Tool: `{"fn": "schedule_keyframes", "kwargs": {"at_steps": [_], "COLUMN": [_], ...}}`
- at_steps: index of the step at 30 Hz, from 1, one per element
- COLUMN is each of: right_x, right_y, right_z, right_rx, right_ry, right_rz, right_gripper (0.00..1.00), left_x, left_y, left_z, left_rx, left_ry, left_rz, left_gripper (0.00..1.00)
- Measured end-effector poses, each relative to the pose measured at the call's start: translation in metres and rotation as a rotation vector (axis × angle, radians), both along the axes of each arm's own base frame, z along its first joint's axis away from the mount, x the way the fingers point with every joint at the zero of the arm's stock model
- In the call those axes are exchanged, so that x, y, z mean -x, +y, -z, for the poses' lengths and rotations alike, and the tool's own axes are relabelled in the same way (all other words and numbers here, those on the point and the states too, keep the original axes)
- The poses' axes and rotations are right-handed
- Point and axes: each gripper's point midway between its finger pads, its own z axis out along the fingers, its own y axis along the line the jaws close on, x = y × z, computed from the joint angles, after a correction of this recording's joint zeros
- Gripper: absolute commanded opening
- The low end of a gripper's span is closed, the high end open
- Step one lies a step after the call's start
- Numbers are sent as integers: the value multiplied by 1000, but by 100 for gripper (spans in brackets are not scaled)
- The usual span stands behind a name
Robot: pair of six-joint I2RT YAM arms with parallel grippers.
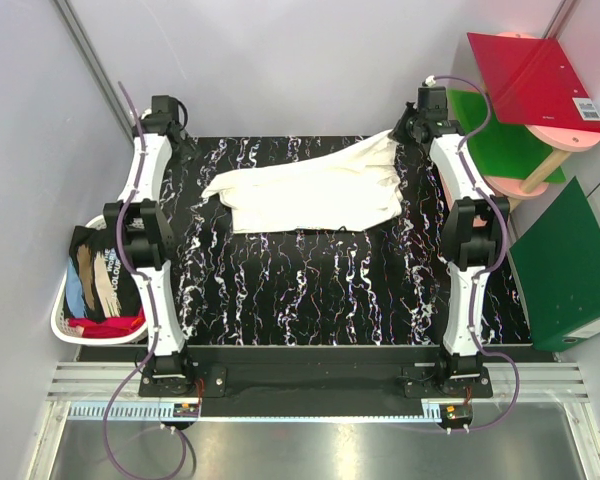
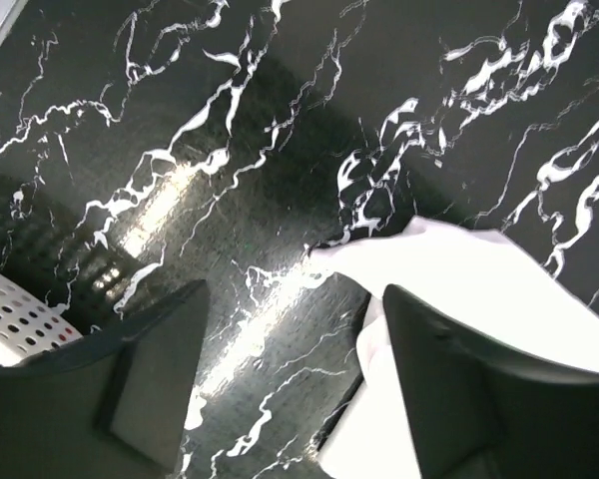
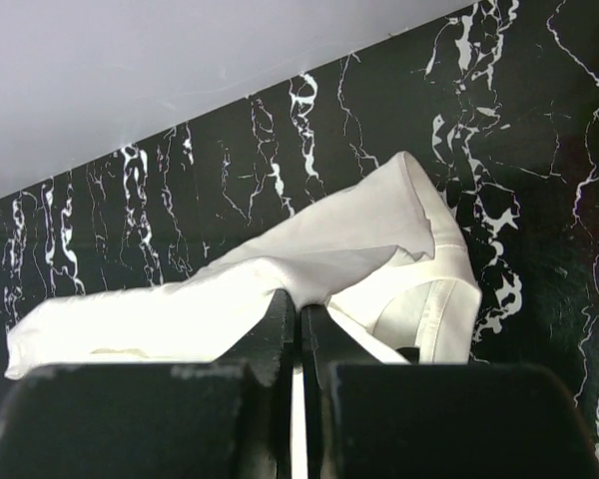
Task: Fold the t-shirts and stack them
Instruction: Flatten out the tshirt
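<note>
The left gripper moves down and to the right in the top view next and closes on the shirt's pointed corner [image 1: 210, 190] [image 2: 337, 259], since that corner lies loose on the tabletop.
A cream-white t-shirt [image 1: 310, 190] lies loosely spread across the far half of the black marbled table [image 1: 310, 290]. My right gripper [image 1: 405, 132] is at the far right, shut on the shirt's raised corner. The right wrist view shows the cloth [image 3: 329, 254] pinched at the gripper's [image 3: 300, 311] tips. My left gripper [image 1: 183, 145] is at the far left and stands open [image 2: 295, 384]. Bare table and the shirt's corner show between its fingers, and the shirt's edge [image 2: 459, 279] is beside its right finger [image 2: 479, 389]. More t-shirts, black with tan streaks [image 1: 100, 272] and red [image 1: 115, 325], sit in a basket.
The white perforated basket [image 1: 64, 318] stands on the table's left end [image 2: 20, 319]. Stiff red [image 1: 535, 75] and green [image 1: 500, 140] boards rest on a round pink stand at the back right. A green folder [image 1: 570, 265] lies right of the table.
</note>
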Motion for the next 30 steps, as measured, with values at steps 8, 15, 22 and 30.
{"fn": "schedule_keyframes", "kwargs": {"at_steps": [8, 15, 22, 30], "right_x": [12, 16, 16, 13], "right_y": [3, 5, 13, 18], "right_z": [9, 15, 9, -2], "right_rx": [16, 26, 30, 34], "right_ry": [31, 49, 42, 13], "right_rz": [-12, -19, -34, -47], "right_gripper": [0, 0, 0, 0], "left_x": [11, 20, 10, 6], "left_y": [-12, -38, -45, -44], "left_z": [66, 117, 112, 114], "left_rx": [119, 279, 336, 342], "left_ry": [132, 223, 174, 161], "left_rz": [52, 93, 111, 96], "left_gripper": [89, 88, 87, 78]}}
